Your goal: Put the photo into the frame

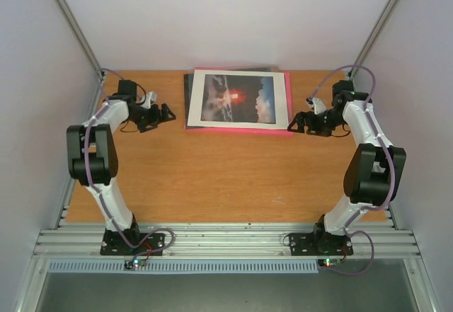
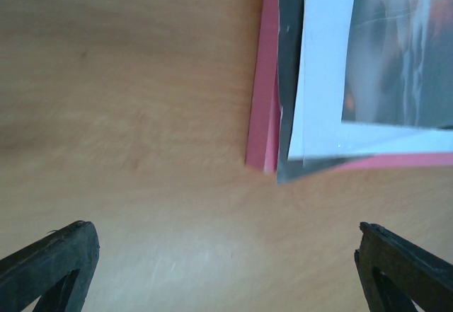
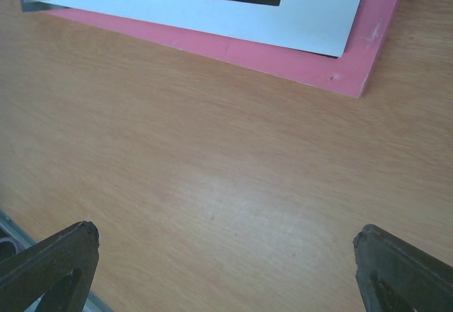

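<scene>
My left gripper is going to tilt level next and move outward onto the dark sheet's edge, which sticks out past the photo to the gripper's right in the top view.
The photo, a white-bordered print with a red-orange glow at its centre, lies face up on the pink frame at the back middle of the table. It sits a little askew, and a dark sheet shows under its left side. My left gripper is open and empty just left of the stack. My right gripper is open and empty just right of it. The left wrist view shows the frame's corner, the dark sheet and the photo's border. The right wrist view shows the frame and the photo.
The wooden table ends at a metal rail along the near edge, where both arm bases are bolted. White walls and slanted metal posts close in the back and sides.
</scene>
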`<state>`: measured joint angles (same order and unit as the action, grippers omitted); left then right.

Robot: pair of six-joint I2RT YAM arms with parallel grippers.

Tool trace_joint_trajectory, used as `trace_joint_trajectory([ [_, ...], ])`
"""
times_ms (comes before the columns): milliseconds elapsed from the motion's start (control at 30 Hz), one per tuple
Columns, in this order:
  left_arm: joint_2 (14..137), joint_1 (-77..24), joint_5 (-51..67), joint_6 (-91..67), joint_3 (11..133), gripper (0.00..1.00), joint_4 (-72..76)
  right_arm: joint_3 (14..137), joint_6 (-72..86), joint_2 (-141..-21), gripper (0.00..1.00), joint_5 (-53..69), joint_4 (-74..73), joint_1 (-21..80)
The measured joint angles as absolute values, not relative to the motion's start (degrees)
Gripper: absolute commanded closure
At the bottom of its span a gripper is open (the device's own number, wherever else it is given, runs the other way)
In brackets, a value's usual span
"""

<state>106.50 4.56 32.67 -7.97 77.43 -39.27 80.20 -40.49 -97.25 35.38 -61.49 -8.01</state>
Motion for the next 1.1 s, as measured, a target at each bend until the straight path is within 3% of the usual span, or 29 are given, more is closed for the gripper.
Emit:
trace_joint_trajectory([
  [333,125.43,1.37,39.4,-19.14,89.65,0.01,-24.73,81.67,-40.93,-100.84,0.02,33.34,-62.98,-7.66],
  [833,142.54,0.12,47.64,-34.22,108.05,0.11,-6.87,84.36,-43.29,-103.79,0.02,29.78,-66.26,-7.44],
  [967,144.79,-1.72,48.4,-36.51,110.3,0.16,-4.19,84.93,-43.57,-104.42,0.01,29.43,-67.11,-7.4],
  [1100,146.02,-2.39,48.56,-37.85,111.35,0.29,-2.98,85.78,-43.62,-104.44,0.02,29.39,-67.72,-7.4],
])
